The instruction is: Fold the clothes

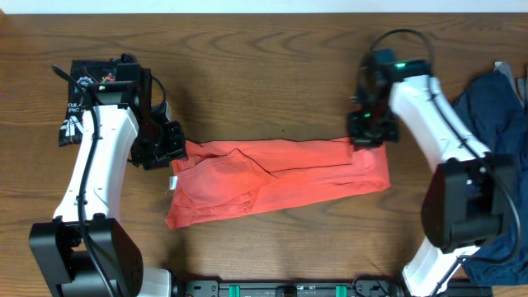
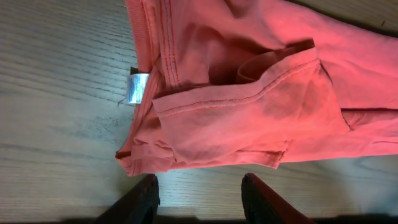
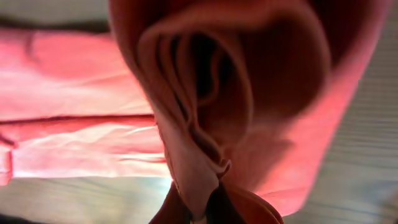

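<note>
The right gripper carries the T-shirt's bunched end over the folded part toward my left gripper (image 1: 282,167) (image 3: 38,113) next, then lets go of it.
The orange-red T-shirt (image 1: 272,177) lies folded into a long band across the middle of the table, its print hidden. My left gripper (image 1: 162,148) is open and empty at the shirt's left end; in the left wrist view its fingers (image 2: 199,190) sit over bare wood just off the shirt's collar end (image 2: 249,93), where a white label (image 2: 137,87) shows. My right gripper (image 1: 369,139) is shut on the shirt's right end; in the right wrist view bunched folds of cloth (image 3: 211,112) fill the frame above the fingers (image 3: 202,208). The navy blue shirt (image 1: 499,124) lies at the right edge.
The wooden table (image 1: 264,74) carries a small black printed item (image 1: 70,124) at the far left, beside the left arm. The navy shirt hangs over the right edge by the right arm's base.
</note>
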Robot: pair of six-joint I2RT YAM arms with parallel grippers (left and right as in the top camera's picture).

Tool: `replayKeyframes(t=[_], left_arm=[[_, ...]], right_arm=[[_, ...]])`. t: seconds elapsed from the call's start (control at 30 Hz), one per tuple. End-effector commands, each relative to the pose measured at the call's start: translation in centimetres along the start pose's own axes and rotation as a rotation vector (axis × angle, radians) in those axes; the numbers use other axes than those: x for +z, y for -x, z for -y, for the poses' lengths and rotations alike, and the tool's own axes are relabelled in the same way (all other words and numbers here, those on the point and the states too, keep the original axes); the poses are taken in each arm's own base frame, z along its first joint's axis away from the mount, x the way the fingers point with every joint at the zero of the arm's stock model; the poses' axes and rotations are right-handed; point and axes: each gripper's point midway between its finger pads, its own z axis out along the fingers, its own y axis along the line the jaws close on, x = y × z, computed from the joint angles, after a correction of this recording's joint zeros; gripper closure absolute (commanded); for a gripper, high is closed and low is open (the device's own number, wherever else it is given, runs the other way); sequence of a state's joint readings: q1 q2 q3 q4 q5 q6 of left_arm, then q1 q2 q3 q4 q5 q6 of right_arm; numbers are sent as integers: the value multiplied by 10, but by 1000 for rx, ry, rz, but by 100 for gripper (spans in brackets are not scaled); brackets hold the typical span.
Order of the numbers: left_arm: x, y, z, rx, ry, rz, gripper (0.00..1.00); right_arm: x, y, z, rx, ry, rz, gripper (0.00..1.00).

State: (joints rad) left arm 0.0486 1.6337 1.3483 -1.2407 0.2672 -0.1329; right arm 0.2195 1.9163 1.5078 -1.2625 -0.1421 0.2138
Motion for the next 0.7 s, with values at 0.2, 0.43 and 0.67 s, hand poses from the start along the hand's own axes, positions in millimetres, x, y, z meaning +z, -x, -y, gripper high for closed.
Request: replayKeyframes(t=[0.2, 0.43, 0.67], left_arm=[[-3, -3, 1, 3, -11, 6, 55], [-3, -4, 1, 3, -10, 5, 55], [-3, -4, 1, 3, -10, 3, 55]], right_arm=[[11, -13, -63, -77, 3, 32, 98], [14, -23, -81, -133, -3, 24, 98], [15, -28, -87, -156, -3, 19, 98]])
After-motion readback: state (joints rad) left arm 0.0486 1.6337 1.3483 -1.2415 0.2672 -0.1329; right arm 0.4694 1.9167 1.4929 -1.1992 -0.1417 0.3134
